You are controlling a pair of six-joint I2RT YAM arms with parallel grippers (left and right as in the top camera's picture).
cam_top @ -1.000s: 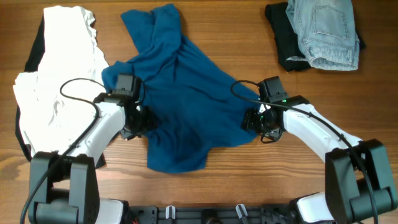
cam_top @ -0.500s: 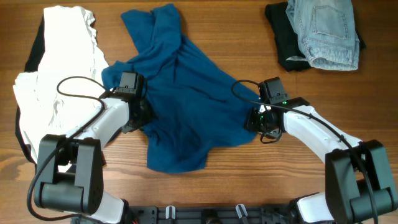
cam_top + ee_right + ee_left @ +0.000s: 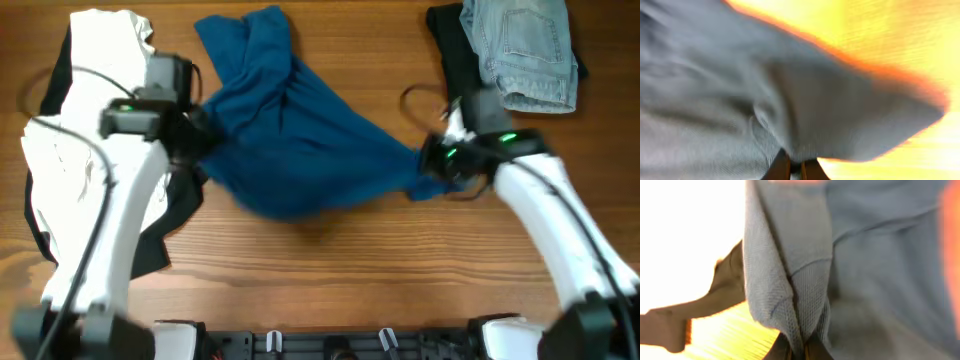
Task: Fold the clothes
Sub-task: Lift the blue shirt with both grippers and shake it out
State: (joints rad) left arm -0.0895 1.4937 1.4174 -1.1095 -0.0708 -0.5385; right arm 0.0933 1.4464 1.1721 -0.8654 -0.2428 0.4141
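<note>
My right gripper will next rise and swing outward toward the light-blue denim (image 3: 528,55), and the shirt's corner will slip out of its shut fingers. The shirt's top still lies crumpled on the tabletop.
The deep-blue knit shirt (image 3: 300,140) hangs stretched between my two grippers, its lower part raised off the wood and its top still crumpled on the table. My left gripper (image 3: 197,140) is shut on the shirt's left edge, next to the white garment (image 3: 90,150). In the left wrist view a fold of blue knit (image 3: 790,290) runs down into the shut gripper (image 3: 798,352). My right gripper (image 3: 432,165) is shut on the shirt's right corner. The right wrist view shows the cloth (image 3: 740,100) pinched in that gripper (image 3: 796,172).
A black garment (image 3: 170,215) sticks out from under the white one at the left. Light-blue denim (image 3: 520,50) lies on another black garment (image 3: 455,70) at the back right. Bare wooden table (image 3: 330,270) shows along the front.
Both grippers have shut on the blue shirt's edges and risen, moving outward and toward the back. The shirt's lower part has come up off the table and pulled taut.
</note>
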